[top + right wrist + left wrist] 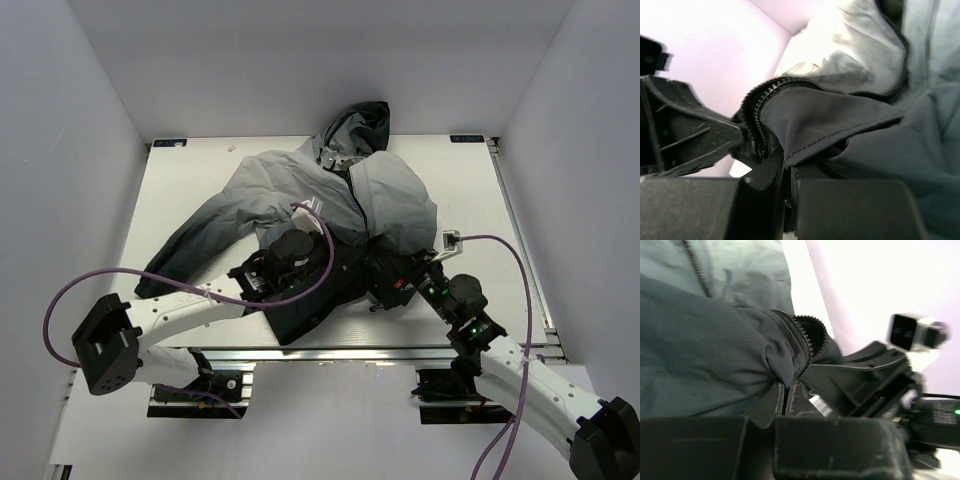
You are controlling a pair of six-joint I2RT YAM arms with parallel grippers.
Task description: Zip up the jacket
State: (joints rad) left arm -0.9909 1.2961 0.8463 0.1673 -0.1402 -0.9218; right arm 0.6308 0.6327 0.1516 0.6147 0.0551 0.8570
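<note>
I should draw my right gripper back and down to straighten the bunched hem, then release it at the bare front tabletop, below and back of the gripper.
The jacket (300, 190) lies spread on the white table, light grey at the shoulders and black at the hem, hood at the back. Its front is open and the dark zipper (340, 195) runs down the middle. My left gripper (350, 270) is shut on the black hem by the zipper teeth (802, 342), lifting a fold. My right gripper (385, 280) is shut on the other hem edge beside its zipper teeth (752, 112). Both pinch points sit close together near the table's front edge. In the left wrist view the right gripper (865, 375) shows just beyond the fold.
The white table (470, 200) has side walls close on both sides. The right arm's small white wrist camera (452, 238) sits right of the jacket. Purple cables (120, 275) loop from both arms. The jacket's left sleeve (190, 240) reaches toward the front left.
</note>
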